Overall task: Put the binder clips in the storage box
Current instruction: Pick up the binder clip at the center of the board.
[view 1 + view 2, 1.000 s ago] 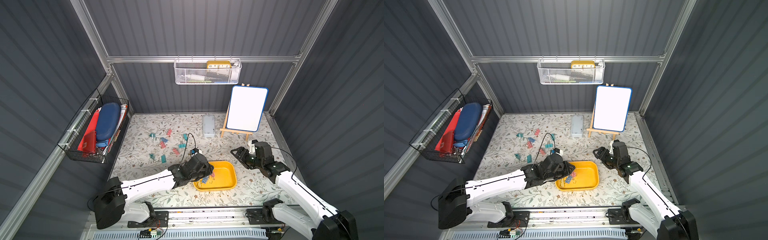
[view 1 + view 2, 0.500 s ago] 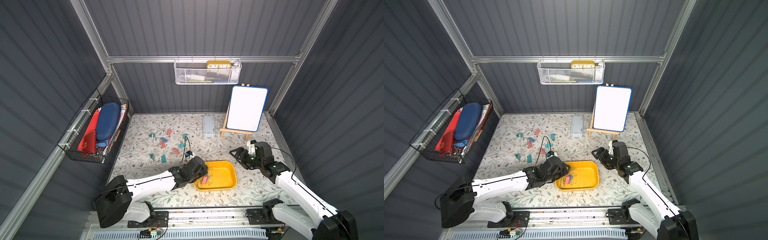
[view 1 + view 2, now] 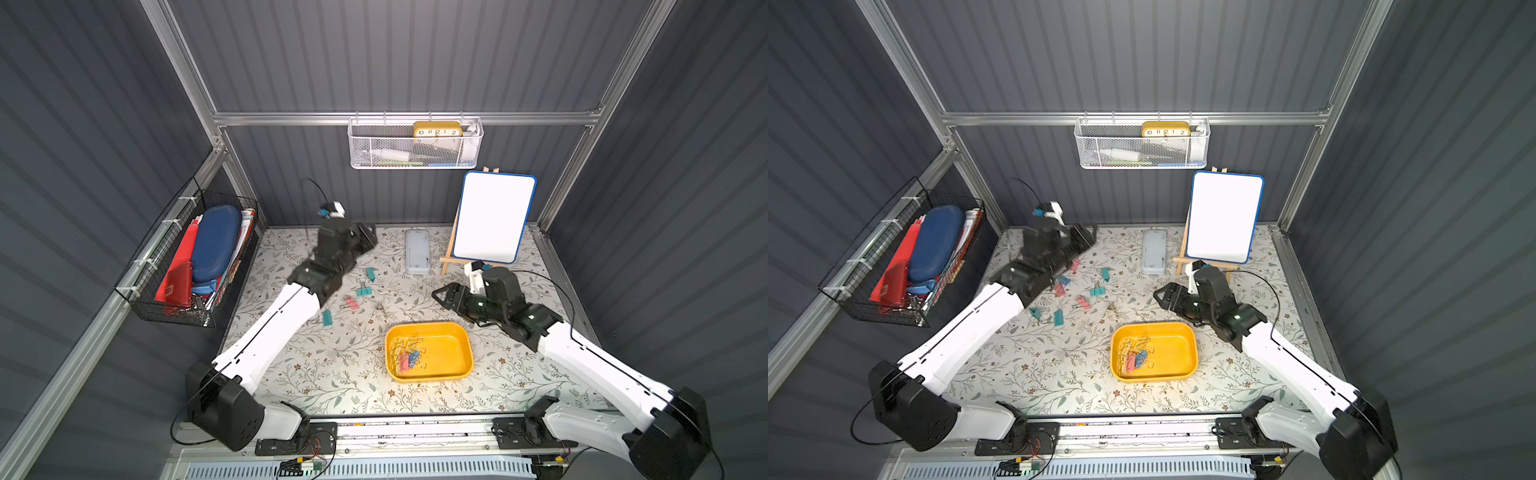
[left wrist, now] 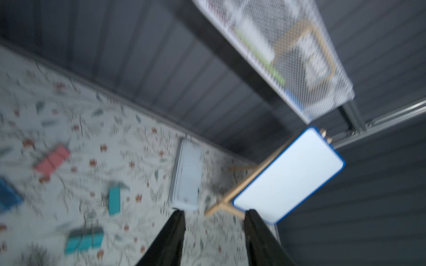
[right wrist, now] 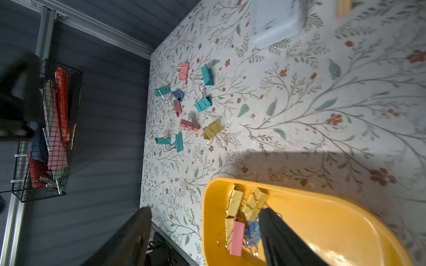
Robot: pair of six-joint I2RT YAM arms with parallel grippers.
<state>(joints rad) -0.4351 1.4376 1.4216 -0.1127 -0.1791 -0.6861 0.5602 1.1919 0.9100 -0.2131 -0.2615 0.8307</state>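
My right gripper is up high and to the right of the loose yellow clip nearest the box, which lies toward the pink and teal ones. It should next move its open fingers across and down onto that clip.
The yellow storage box sits on the floral mat at the front, and several yellow, pink and blue binder clips lie in its left end. More loose binder clips in teal, pink and blue are scattered on the mat behind and left of it. One yellow clip lies nearest the box. My left gripper is raised over the back left of the mat, beyond the loose clips; its jaws are open and empty. My right gripper hovers open just behind the box's right side, holding nothing.
A flat grey case lies at the back of the mat, with a whiteboard on a wooden easel to its right. A white mesh basket hangs on the back wall. A black wire basket hangs on the left wall.
My left arm has lifted off the box's left rim and swung back to the rear left of the mat, its jaws opening. The right arm has risen a little and shifted left.
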